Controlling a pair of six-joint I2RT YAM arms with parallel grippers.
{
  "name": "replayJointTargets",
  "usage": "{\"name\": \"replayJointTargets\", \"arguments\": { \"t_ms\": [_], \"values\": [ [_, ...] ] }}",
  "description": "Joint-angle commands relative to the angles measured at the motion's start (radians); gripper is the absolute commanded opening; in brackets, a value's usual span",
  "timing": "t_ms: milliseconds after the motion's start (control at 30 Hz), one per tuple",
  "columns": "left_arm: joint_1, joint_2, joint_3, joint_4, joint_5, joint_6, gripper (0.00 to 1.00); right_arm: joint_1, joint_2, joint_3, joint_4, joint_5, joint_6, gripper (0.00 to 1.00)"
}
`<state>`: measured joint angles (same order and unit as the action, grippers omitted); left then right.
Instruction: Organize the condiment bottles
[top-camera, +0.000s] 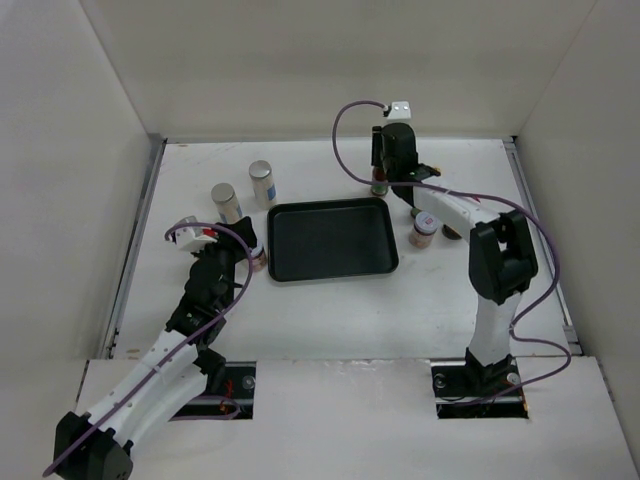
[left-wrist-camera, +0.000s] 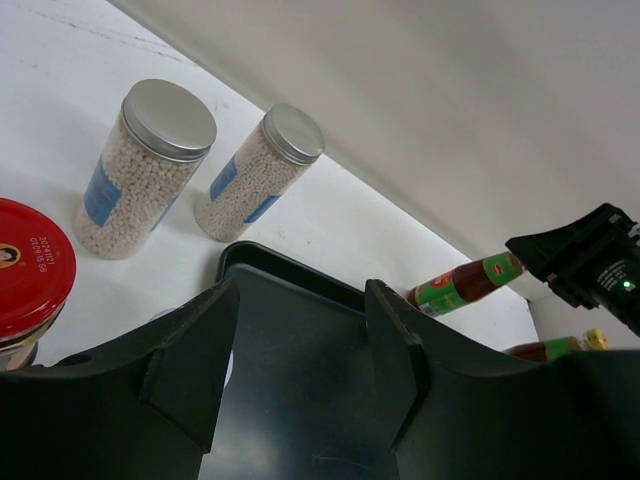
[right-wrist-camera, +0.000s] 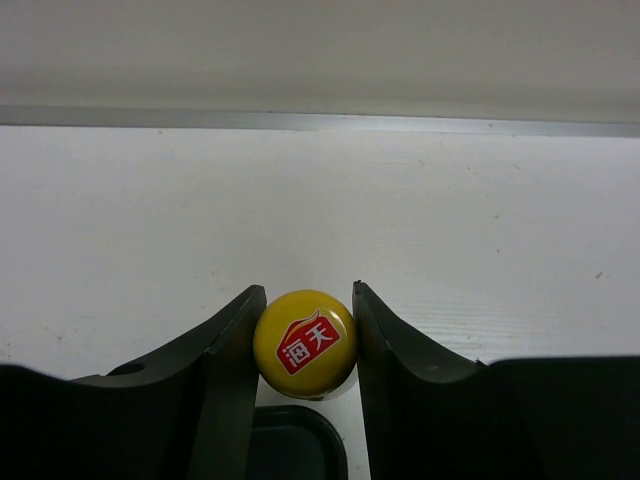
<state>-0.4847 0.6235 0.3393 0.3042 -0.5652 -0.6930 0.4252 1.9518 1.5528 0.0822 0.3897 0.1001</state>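
The green-labelled bottle goes back and toward the shakers next for my right gripper to release inside the tray's far edge, which lies to its left in the top view.
My right gripper (right-wrist-camera: 306, 300) is shut on the yellow cap (right-wrist-camera: 305, 343) of a slim green-labelled sauce bottle (top-camera: 379, 185) just behind the black tray's far right corner. The bottle also shows in the left wrist view (left-wrist-camera: 465, 285). A second sauce bottle (left-wrist-camera: 545, 350) stands close by. Two white silver-lidded shakers (top-camera: 227, 203) (top-camera: 262, 183) stand left of the tray's back. My left gripper (left-wrist-camera: 300, 300) is open and empty over the tray's left edge, beside a red-capped jar (left-wrist-camera: 30, 265). Another red-capped jar (top-camera: 423, 233) stands right of the tray.
The black tray (top-camera: 330, 262) lies in the middle of the white table and holds nothing. White walls close the table in at the back and both sides. The right arm (top-camera: 500, 260) reaches over the area right of the tray.
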Motion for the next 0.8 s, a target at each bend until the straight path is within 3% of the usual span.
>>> {"name": "replayJointTargets", "arguments": {
  "t_ms": [0, 367, 767],
  "values": [
    [0.007, -0.008, -0.02, 0.064, 0.03, -0.005, 0.53, 0.033, -0.171, 0.013, 0.212, 0.063, -0.053, 0.33],
    [0.019, -0.001, -0.043, 0.119, 0.073, 0.0, 0.55, 0.149, -0.31, -0.155, 0.249, 0.055, -0.05, 0.33],
    [0.022, 0.001, -0.049, 0.131, 0.087, -0.003, 0.55, 0.243, -0.225, -0.209, 0.294, 0.02, 0.047, 0.33]
  ]
}}
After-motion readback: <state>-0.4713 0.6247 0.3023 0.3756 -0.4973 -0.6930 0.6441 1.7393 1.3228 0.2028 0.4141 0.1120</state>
